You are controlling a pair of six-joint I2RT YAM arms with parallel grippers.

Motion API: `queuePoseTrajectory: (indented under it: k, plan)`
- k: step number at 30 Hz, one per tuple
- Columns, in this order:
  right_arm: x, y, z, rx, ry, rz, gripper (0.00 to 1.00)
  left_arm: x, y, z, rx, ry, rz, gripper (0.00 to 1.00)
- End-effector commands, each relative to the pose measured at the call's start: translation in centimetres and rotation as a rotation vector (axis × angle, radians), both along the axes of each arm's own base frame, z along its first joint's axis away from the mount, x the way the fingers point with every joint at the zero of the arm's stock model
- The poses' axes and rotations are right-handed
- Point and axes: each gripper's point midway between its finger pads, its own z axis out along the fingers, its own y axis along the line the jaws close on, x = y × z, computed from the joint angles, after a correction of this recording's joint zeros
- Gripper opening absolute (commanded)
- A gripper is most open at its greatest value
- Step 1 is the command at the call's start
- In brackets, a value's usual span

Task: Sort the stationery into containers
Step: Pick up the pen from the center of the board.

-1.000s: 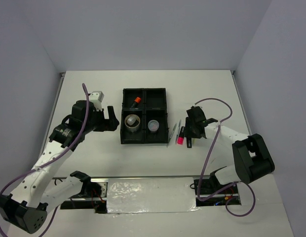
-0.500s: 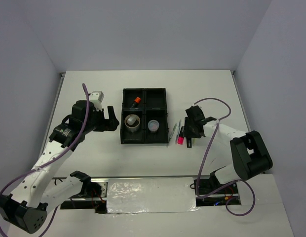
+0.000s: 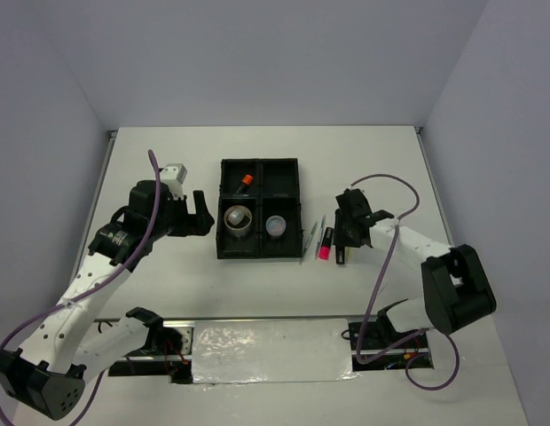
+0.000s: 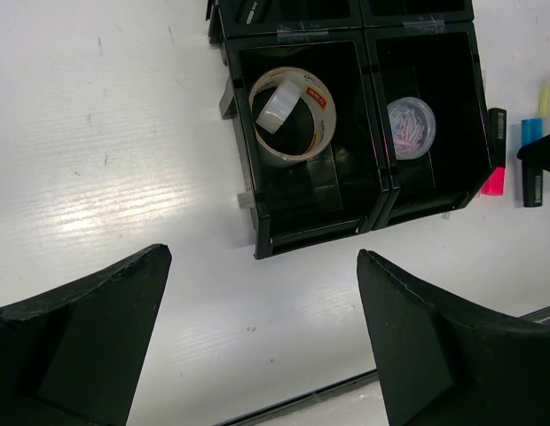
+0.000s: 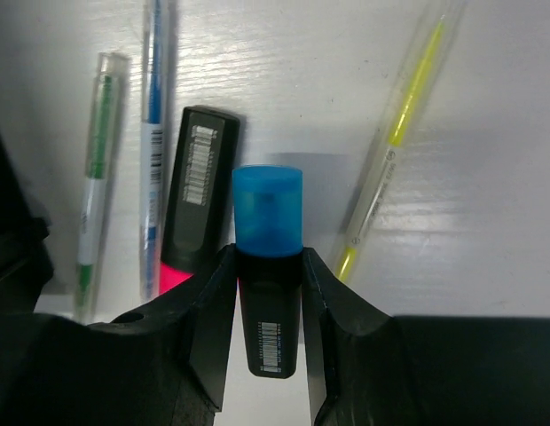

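My right gripper should next lift the blue highlighter outward over the far section of the tray where the orange-capped stick (image 3: pixel 247 180) lies, and let go of it there.
The black four-compartment tray (image 3: pixel 260 163) holds the orange-capped stick (image 3: pixel 247 180), the grey tape ring (image 3: pixel 238 219) with the grey-white cylinder (image 4: pixel 277 111) inside it, and the round clear tub (image 3: pixel 276 225). My right gripper (image 5: pixel 268 266) is shut on the blue highlighter (image 5: pixel 268 222), low over the table right of the tray. The pink highlighter (image 5: pixel 198 186), two pens (image 5: pixel 155 106) and the thin yellow pen (image 5: pixel 399 124) lie beside it. My left gripper (image 3: pixel 202 213) is open and empty, just left of the tray.
The tray's two far compartments are mostly dark, and the right one shows nothing inside. The table's white side rims (image 3: pixel 105 169) run along its left and right edges. A strip of silver tape (image 3: pixel 266 342) lies between the arm bases.
The right arm's elbow has shifted slightly while its gripper stays at the highlighters. The left arm has not moved.
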Motion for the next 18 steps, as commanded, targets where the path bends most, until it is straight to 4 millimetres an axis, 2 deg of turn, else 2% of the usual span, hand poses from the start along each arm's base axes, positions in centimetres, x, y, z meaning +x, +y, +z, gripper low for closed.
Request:
queuePoseTrajectory:
  k: [1,3,4,6,8,9,10,11,13,14,15,17,18]
  plan:
    - [1.6,0.6,5.3,0.037,-0.137,0.007,0.27,0.4,-0.4,1.0,-0.008,-0.045,-0.023,1.0]
    - [1.8,0.8,6.9,0.052,-0.174,0.013,0.27,0.3,-0.4,0.9,-0.008,-0.043,-0.023,0.99]
    - [2.1,1.3,8.7,0.078,-0.214,0.026,0.28,0.4,-0.3,1.0,-0.009,-0.044,-0.02,0.99]
    - [2.5,2.2,10.3,0.115,-0.25,0.062,0.28,0.4,-0.1,1.1,-0.01,-0.045,0.0,0.99]
    - [3.7,4.2,13.1,0.198,-0.305,0.12,0.29,0.7,1.0,1.1,0.011,-0.053,0.059,0.99]
    - [4.1,5.3,13.4,0.218,-0.302,0.147,0.29,0.7,1.6,1.1,0.013,-0.05,0.093,0.99]
    - [4.8,7.3,15.6,0.288,-0.33,0.205,0.29,1.0,2.5,1.2,0.021,-0.053,0.137,0.99]
    - [5.5,8.7,16.8,0.328,-0.358,0.234,0.29,1.2,3.8,1.2,0.04,-0.059,0.205,0.99]
    - [7.1,12.6,19.3,0.408,-0.389,0.321,0.3,1.2,5.7,1.3,0.064,-0.061,0.294,0.99]
    - [7.7,13.8,20.0,0.425,-0.395,0.343,0.3,1.3,6.8,1.4,0.078,-0.071,0.356,0.99]
    - [9.1,16.1,20.9,0.441,-0.402,0.378,0.3,1.3,7.7,1.5,0.083,-0.071,0.393,0.99]
    - [10.5,18.6,21.6,0.466,-0.394,0.413,0.3,1.4,8.4,1.5,0.085,-0.076,0.424,0.99]
    - [12.4,20.4,21.9,0.474,-0.399,0.42,0.3,1.4,8.8,1.6,0.085,-0.078,0.436,0.99]
